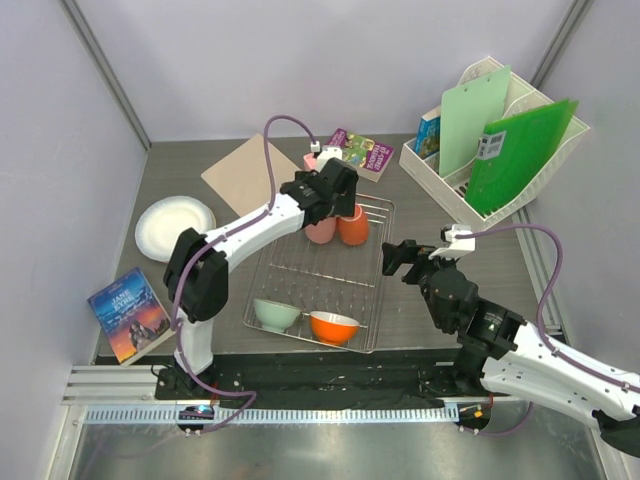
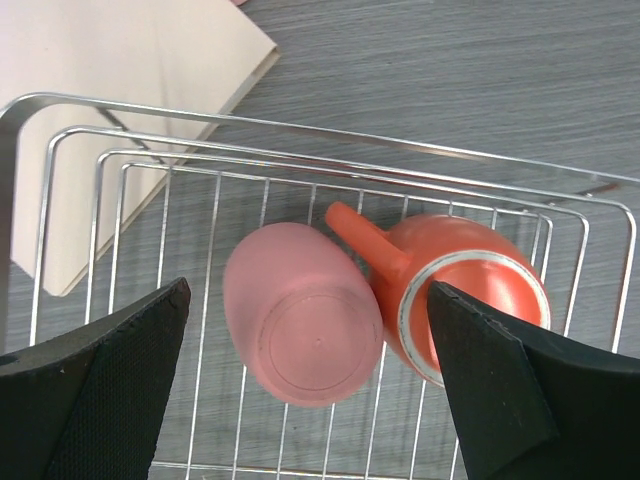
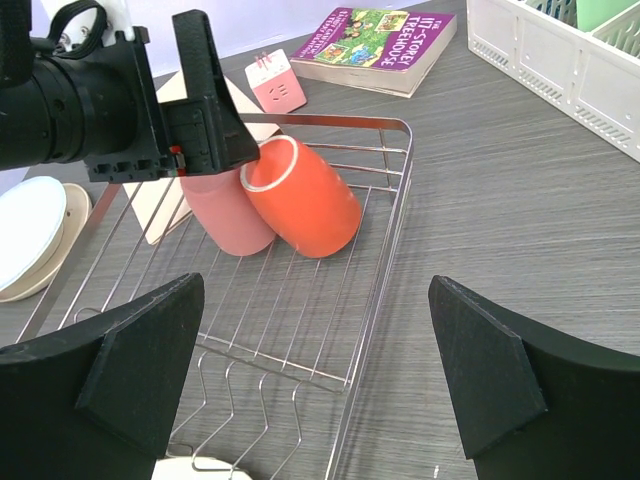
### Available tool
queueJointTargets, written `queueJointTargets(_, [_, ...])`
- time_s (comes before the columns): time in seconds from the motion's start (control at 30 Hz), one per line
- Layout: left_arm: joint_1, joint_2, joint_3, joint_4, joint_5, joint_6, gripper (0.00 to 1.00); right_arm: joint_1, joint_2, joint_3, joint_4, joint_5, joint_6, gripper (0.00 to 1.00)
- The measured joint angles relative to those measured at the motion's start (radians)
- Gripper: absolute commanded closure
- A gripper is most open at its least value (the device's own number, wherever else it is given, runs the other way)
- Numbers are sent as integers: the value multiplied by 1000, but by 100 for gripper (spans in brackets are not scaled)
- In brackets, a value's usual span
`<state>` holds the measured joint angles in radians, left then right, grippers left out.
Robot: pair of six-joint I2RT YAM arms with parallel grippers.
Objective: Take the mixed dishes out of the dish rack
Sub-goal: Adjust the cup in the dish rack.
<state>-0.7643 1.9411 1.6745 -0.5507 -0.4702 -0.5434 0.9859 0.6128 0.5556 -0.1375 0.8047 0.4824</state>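
Observation:
Next I should move my left gripper down and left in the top view, around the pink cup point(image 1: 320, 231), since that cup lies below its fingers on that side.
The silver wire dish rack point(image 1: 372, 300) lies mid-table. At its far end a pink cup point(image 1: 320, 231) and an orange cup point(image 1: 353, 228) lie tipped together, touching. A mint-green bowl point(image 1: 275, 314) and an orange bowl point(image 1: 334, 326) sit at its near end. White plates point(image 1: 175, 227) are stacked on the table to the left. My left gripper point(image 1: 335, 193) is open just above the two cups. In the left wrist view its fingers straddle the pink cup point(image 2: 300, 315), the right one over the orange cup point(image 2: 470, 290). My right gripper point(image 1: 405, 258) is open and empty beside the rack's right edge point(image 3: 395, 200).
A white file organizer point(image 1: 500, 150) with green folders stands at the back right. A purple book point(image 1: 362, 152), a small pink box point(image 3: 278, 85) and a tan board point(image 1: 250, 175) lie behind the rack. Another book point(image 1: 130, 312) lies at the near left.

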Motion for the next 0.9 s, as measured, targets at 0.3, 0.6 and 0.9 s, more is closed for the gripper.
queueJointTargets(0.3, [19,-22,-36,-1,-32,-18,0,0,-7,-5,-7,-4,13,0])
queueJointTargets(0.6, [24,-22,-35,-8,-34,-19,0,0,-13,-15,-15,-5,19,0])
queueJointTargets(0.9, [23,-27,-27,-38,-26,-22,0,0,-13,-16,-15,-7,26,0])
